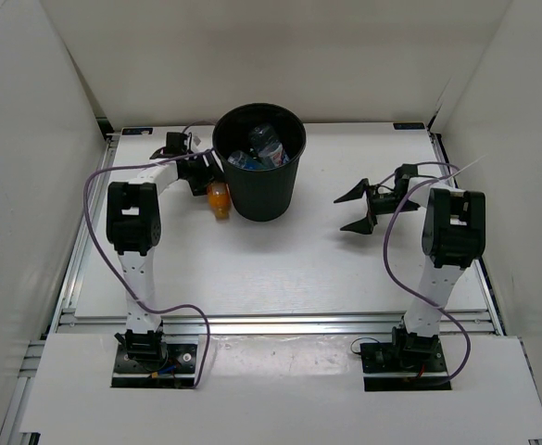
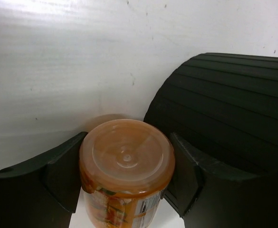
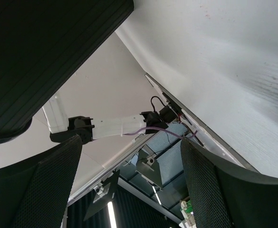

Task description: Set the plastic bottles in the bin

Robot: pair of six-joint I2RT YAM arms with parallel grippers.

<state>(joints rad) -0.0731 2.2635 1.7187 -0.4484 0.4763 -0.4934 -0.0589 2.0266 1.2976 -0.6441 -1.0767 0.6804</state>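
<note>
Next, my left gripper rises, then moves to the right in the top view over the bin's opening to release the bottle. The bin's side blocks the way.
The orange bottle lies on the table against the left side of the black bin. In the left wrist view its base faces the camera, with the bin wall just to its right. My left gripper has a finger pressed on each side of the bottle. Several bottles, clear and blue-labelled, lie inside the bin. My right gripper is open and empty, right of the bin and above the table; its fingers frame only background.
White walls enclose the table on three sides. The left arm's purple cable loops at the left edge. The bin's outer wall fills the upper left of the right wrist view.
</note>
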